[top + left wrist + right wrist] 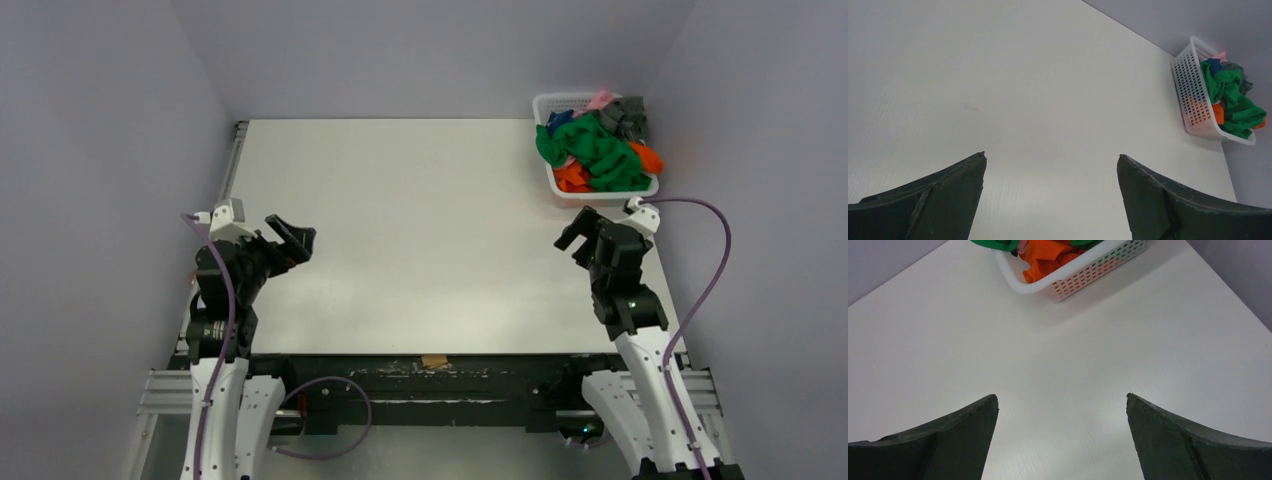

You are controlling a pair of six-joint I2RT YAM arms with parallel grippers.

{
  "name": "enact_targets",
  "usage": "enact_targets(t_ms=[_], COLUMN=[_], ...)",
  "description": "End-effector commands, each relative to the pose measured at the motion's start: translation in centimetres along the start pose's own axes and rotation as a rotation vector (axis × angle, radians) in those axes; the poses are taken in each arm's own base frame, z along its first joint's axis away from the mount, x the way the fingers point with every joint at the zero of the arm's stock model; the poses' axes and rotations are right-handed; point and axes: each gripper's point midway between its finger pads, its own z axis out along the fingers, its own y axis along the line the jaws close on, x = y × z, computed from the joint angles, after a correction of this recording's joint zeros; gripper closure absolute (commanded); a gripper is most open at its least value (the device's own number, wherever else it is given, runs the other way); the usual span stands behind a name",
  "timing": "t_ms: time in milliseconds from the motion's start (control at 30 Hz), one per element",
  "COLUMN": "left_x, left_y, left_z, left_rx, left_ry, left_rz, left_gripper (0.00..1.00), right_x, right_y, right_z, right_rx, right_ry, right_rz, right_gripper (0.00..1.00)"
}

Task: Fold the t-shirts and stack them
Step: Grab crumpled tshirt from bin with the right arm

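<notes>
I will move my right gripper outward over the basket [560, 186], then lower it onto the middle folds of the shirt and close, because the bright green shirt is on top of the heap.
The t-shirts lie crumpled in a heap in a white lattice basket [560, 186] at the table's far right. A bright green shirt [597, 152] is on top, with orange [574, 177], grey [630, 113], pink [601, 99] and navy blue [559, 120] cloth around it. The heap also shows in the left wrist view [1233, 97], and the orange cloth shows in the right wrist view [1045, 255]. My left gripper [291, 236] is open and empty over the table's left side. My right gripper [580, 234] is open and empty, just in front of the basket.
The white table [420, 220] runs between grey walls. A rail [232, 165] lines its left edge. A purple cable [712, 260] loops from the right arm. A small tan scrap [434, 360] sits at the near edge.
</notes>
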Motion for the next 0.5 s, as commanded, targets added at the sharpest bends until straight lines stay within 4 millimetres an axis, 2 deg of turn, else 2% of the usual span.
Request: enact_targets(t_ms=[0,100,233,333,467], left_x=[-0.1,0.2,1.1,1.2,1.2], left_y=[-0.7,-0.6,-0.1,-0.2,-0.2], left_z=[-0.1,0.1,0.7,0.8,0.8], left_rx=[0.037,0.034,0.029,0.038,0.048], left_ry=[-0.002,0.005,0.031,0.033,0.025], left_rz=[-0.015,-0.015,-0.015,-0.008,-0.004], left_gripper=[0.0,0.0,0.0,0.0,0.0], right_x=[-2.9,-4.4,-6.4,-7.9,-9.7], right_y=[-0.2,1.0,1.4,2.9,5.7], right_z=[-1.3,-1.3,0.1,2.1,7.0], right_rx=[0.013,-0.04,-0.005,0.003,0.029], right_ry=[-0.1,-0.141,-0.204,-0.211,-0.159], right_rz=[0.05,-0.002,0.013,0.01,-0.062], right_gripper=[0.01,0.01,0.01,0.01,0.01])
